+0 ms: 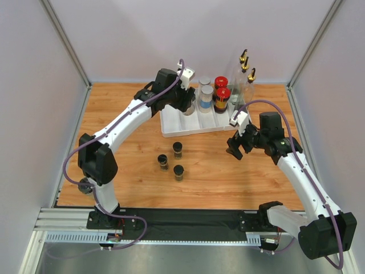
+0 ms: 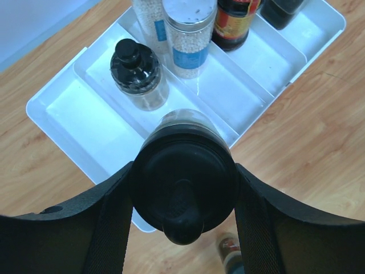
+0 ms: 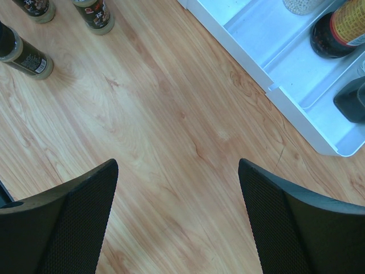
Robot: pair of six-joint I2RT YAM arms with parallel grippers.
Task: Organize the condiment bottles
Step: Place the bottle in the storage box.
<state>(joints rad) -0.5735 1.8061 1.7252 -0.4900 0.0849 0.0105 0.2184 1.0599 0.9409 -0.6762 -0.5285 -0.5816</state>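
The tray's bottom in front of the other black-lidded jar is empty, so my left gripper will next move outward and down into the tray (image 2: 85, 128) lane, close by that jar.
My left gripper (image 2: 183, 197) is shut on a medium black-lidded jar (image 2: 183, 177), held upright over the near end of the white divided tray (image 2: 85, 128). The jar is clear of the tray floor. Another black-lidded jar (image 2: 137, 68) stands further along in the tray, beside two grey-lidded clear jars (image 1: 206, 96) and two red-capped amber jars (image 1: 222, 97). Tall gold-spouted bottles (image 1: 244, 71) stand at the tray's back right. Three small black-lidded jars (image 1: 177, 149) stand on the table in front of the tray. My right gripper (image 3: 178, 171) hangs open over bare wood.
The wooden table (image 1: 125, 165) is walled in by white panels at the back and both sides. In the right wrist view, the tray's corner (image 3: 296, 114) lies to the upper right and the small jars (image 3: 28, 57) to the upper left.
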